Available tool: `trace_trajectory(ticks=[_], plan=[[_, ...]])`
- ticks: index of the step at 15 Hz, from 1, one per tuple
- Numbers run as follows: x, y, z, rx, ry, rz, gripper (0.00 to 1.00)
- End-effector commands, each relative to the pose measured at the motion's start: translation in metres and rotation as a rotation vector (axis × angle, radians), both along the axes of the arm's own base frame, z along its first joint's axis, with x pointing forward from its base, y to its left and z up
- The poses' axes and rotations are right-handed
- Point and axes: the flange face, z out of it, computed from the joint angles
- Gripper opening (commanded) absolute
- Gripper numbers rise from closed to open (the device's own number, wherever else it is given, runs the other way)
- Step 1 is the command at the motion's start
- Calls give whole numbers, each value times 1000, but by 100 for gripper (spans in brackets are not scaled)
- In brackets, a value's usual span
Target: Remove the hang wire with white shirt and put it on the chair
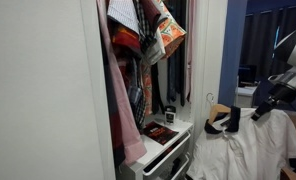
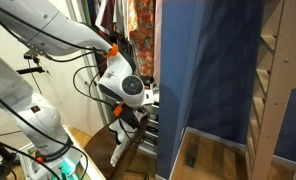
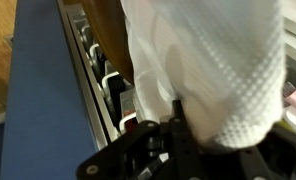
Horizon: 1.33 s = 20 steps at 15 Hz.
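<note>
My gripper should next lower the pinched white cloth toward the brown surface below and release it, as the shirt [image 1: 250, 145] already hangs down beside it.
The white shirt [image 1: 250, 145] with its dark collar [image 1: 224, 123] hangs off the rail, at the lower right beside the closet. The tan wooden hanger [image 1: 220, 111] shows at its neck. My gripper [image 1: 261, 104] is at the shirt's shoulder, shut on the white cloth. In the wrist view white fabric [image 3: 213, 70] covers the upper middle of the picture and the dark fingers [image 3: 178, 128] pinch into it. In an exterior view the gripper [image 2: 131, 112] holds the shirt [image 2: 121, 146] below it. The dark brown chair is below the gripper.
Pink and red patterned garments [image 1: 138, 45] hang in the closet. A white drawer unit [image 1: 163, 150] stands below them with small items on top. A blue panel [image 2: 203, 80] and a wooden frame [image 2: 283, 90] stand close to the arm.
</note>
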Motion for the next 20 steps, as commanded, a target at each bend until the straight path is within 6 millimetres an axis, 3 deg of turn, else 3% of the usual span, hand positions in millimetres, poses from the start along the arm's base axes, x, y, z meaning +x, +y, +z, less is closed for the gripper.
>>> trace_trajectory(ticks=[1, 8, 15, 16, 17, 19, 20], plan=[[-1, -9, -21, 12, 60, -61, 2], [-5, -17, -54, 24, 128, -184, 2], [-2, -22, -77, -51, 135, -181, 2], [-1, -24, -79, -69, 136, -171, 10], [0, -26, -82, -81, 138, -172, 34], [1, -30, -87, -108, 151, -184, 38], [1, -32, -89, -121, 157, -190, 45]])
